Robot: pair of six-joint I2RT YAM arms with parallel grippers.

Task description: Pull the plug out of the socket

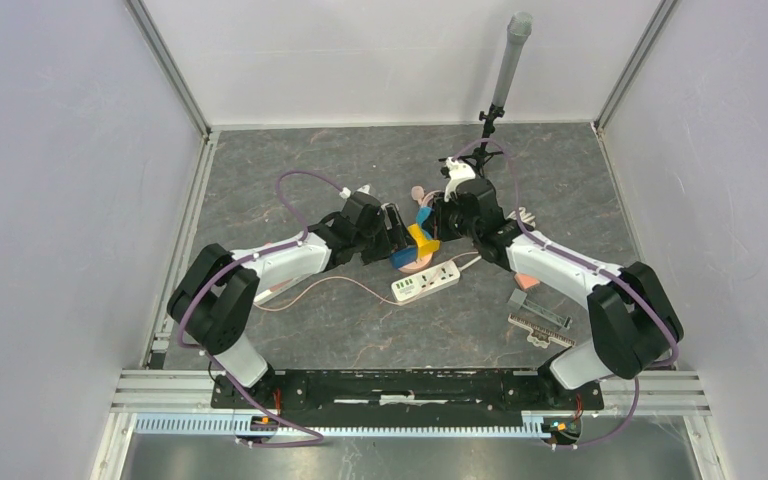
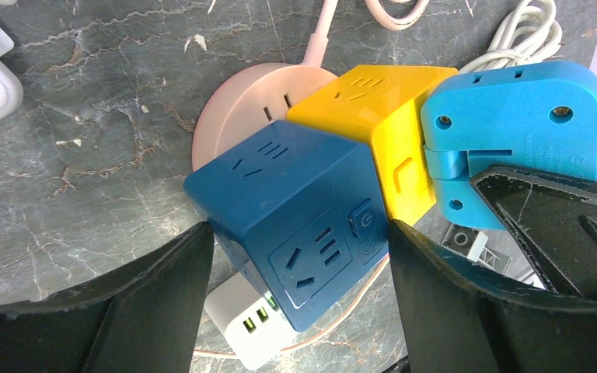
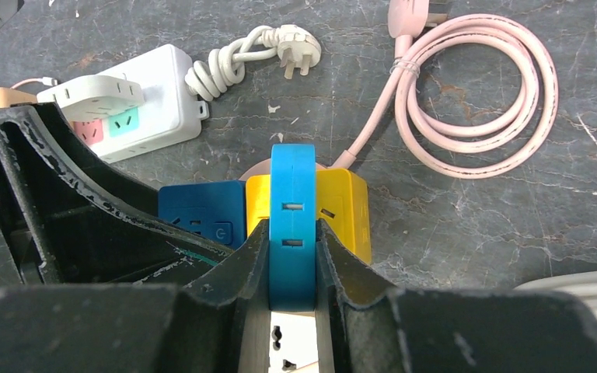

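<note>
Next, my right gripper pulls the plug up off the yellow cube [image 2: 373, 109], brings it down to the tabletop past the white cable, then releases it, clear of the joined cubes.
A dark blue cube socket [image 2: 295, 202], a yellow cube [image 2: 373, 109] and a light blue flat plug [image 2: 513, 109] are joined in a row above a round pink socket base [image 2: 241, 101]. My left gripper [image 2: 301, 256] is open around the dark blue cube, one finger at each side. From the other side, my right gripper [image 3: 292, 256] is shut on the light blue plug [image 3: 292, 210], which sits against the yellow cube [image 3: 346, 210]. In the top view both grippers [image 1: 400, 243] [image 1: 432, 225] meet at the cluster mid-table.
A white power strip [image 1: 426, 281] lies just in front of the cluster, with a thin cable running left. A coiled pink cable [image 3: 474, 93] lies behind and a white strip with a bundled plug [image 3: 148, 93] lies to the left. A grey comb-like part [image 1: 540, 320] sits at the right; a pole [image 1: 508, 70] stands at the back.
</note>
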